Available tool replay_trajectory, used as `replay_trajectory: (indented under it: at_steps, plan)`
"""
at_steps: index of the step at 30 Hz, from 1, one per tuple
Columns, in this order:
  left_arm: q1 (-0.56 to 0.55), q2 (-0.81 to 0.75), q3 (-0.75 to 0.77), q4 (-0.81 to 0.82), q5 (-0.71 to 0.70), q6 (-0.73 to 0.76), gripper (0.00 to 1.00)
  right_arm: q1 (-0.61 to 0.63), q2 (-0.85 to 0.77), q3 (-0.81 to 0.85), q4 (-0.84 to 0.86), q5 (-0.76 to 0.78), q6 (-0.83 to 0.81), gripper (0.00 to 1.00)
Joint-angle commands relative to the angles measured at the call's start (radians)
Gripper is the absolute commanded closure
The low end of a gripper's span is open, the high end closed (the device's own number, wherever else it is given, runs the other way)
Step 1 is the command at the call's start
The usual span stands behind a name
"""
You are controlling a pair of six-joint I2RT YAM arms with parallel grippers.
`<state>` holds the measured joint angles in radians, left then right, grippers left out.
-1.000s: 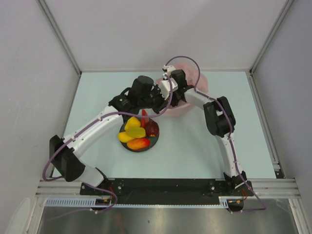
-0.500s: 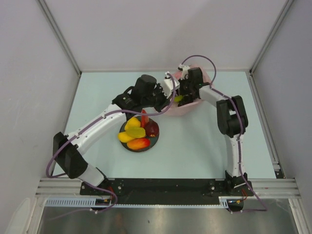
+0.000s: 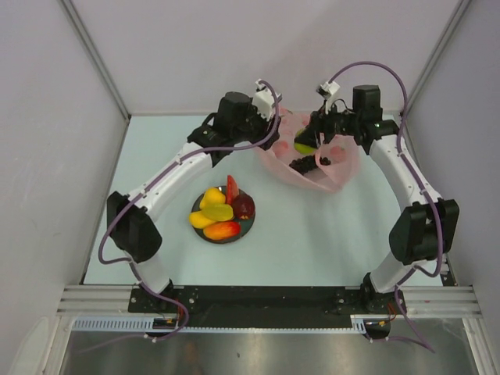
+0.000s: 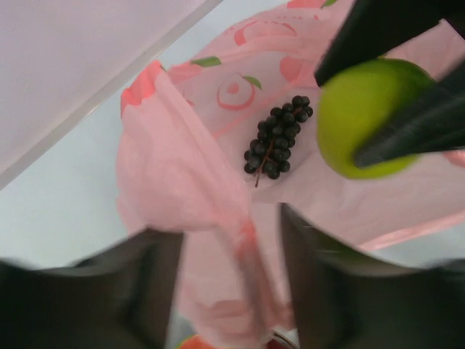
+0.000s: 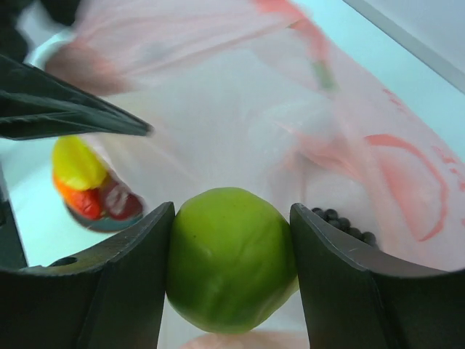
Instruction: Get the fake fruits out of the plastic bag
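Other fake fruits lie on the plate, so the robot's right hand should rise off the bag, swing back and come down over the dark red piece (image 3: 244, 205).
The pink plastic bag (image 3: 328, 173) lies crumpled at the back of the table. My right gripper (image 3: 310, 144) hangs over its mouth, shut on a green apple (image 5: 231, 256), also seen in the left wrist view (image 4: 357, 120). Dark purple grapes (image 4: 276, 138) lie on the bag's film below (image 5: 347, 224). My left gripper (image 4: 232, 243) is at the bag's left edge (image 3: 273, 123), jaws wide apart, with a loose fold of the bag (image 4: 192, 174) running between them. The other fake fruits lie on the dark blue plate (image 3: 244, 226): watermelon slice (image 3: 232, 187), yellow mango (image 3: 212, 197), red-orange mango (image 3: 223, 230), dark red piece (image 3: 244, 205).
Grey walls stand close behind the bag and on both sides. Both arms arch over the table. The plate's fruits show blurred past the bag's edge in the right wrist view (image 5: 89, 185).
My left gripper has opened and let go of the bag's edge, moving toward the back of the table. The right arm has swung out to the right, lifting the green apple up from inside the bag.
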<state>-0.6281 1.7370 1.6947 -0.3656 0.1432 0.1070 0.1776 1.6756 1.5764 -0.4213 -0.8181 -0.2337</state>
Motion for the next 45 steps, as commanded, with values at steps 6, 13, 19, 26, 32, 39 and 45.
replay_trajectory:
  at_steps: [6,13,19,26,32,39,45]
  plan:
    - [0.024,-0.122,0.017,0.004,-0.069,0.014,0.05,0.153,-0.168,0.016,-0.045,-0.087,-0.170,0.72]
    - [0.085,-0.324,-0.087,-0.012,-0.139,0.091,0.04,0.367,-0.189,-0.042,0.047,-0.056,-0.430,0.72]
    - [0.139,-0.430,-0.177,-0.019,-0.140,0.080,0.04,0.488,-0.090,-0.067,0.082,-0.058,-0.613,0.72]
    - [0.211,-0.525,-0.291,-0.013,-0.096,0.057,0.04,0.580,0.009,-0.095,0.041,-0.018,-0.754,0.72]
    - [0.242,-0.577,-0.342,-0.009,-0.054,0.043,0.04,0.625,0.094,-0.105,0.082,0.042,-0.754,0.70]
    - [0.246,-0.623,-0.394,-0.006,-0.024,0.033,0.03,0.657,0.179,-0.104,0.141,0.103,-0.771,0.69]
    - [0.246,-0.680,-0.460,0.002,-0.019,0.049,0.03,0.665,0.217,-0.096,0.119,0.129,-0.837,0.64]
